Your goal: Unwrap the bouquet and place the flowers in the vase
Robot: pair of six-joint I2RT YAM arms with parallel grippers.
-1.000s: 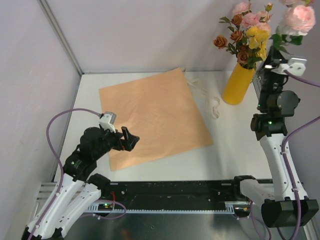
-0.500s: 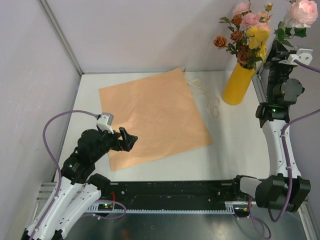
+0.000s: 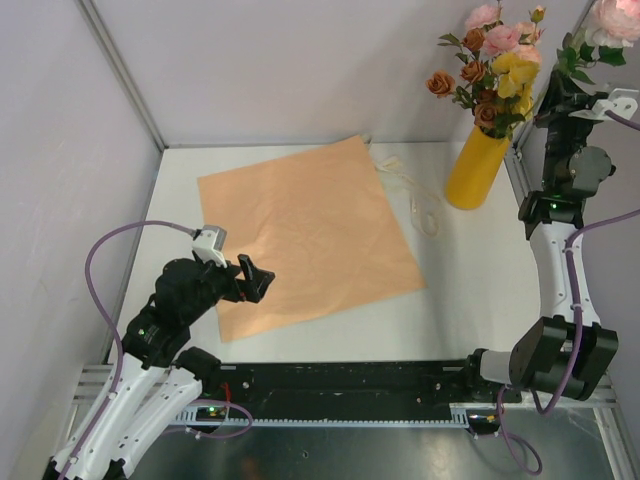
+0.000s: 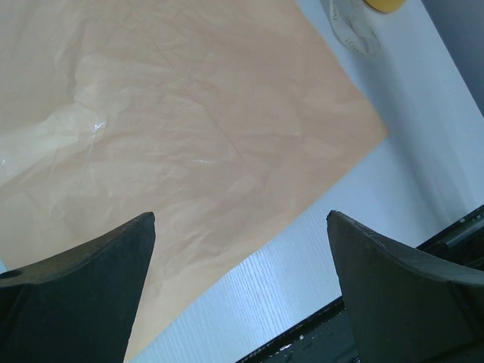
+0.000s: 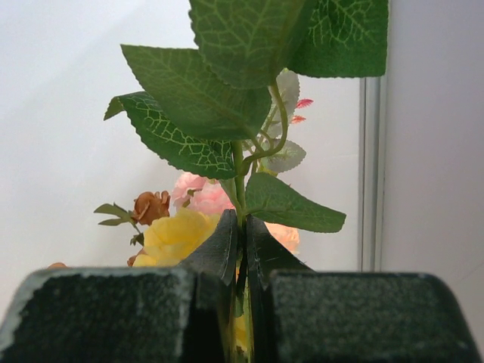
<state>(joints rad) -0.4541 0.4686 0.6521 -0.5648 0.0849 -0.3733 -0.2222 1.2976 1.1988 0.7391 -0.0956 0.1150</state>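
Observation:
The stem of the pink flower (image 3: 612, 20) hangs outside. I will move my right gripper to the left in the top view over the vase's opening (image 3: 488, 134), then lower it to let go of the flower.
The mustard-yellow vase (image 3: 475, 170) stands at the back right and holds several pink, yellow and rust-brown flowers (image 3: 497, 62). My right gripper (image 3: 574, 78) is raised high to the right of those blooms. It is shut on the green leafy stem (image 5: 240, 162) of a pink flower (image 3: 612, 20), with the stem pinched between its fingertips (image 5: 243, 227). The bouquet's paper (image 3: 305, 230) lies flat on the table, peach side up. My left gripper (image 3: 256, 280) hangs open over the paper's near left corner (image 4: 189, 128), with nothing between its fingers (image 4: 240, 223).
A cream ribbon (image 3: 415, 200) lies loose on the white table between the paper and the vase. A grey wall stands close behind the vase and beside the right arm. The black rail (image 3: 350, 385) runs along the near edge.
My right gripper has carried the pink flower upward and toward the back right corner. The left arm has barely shifted and stays open.

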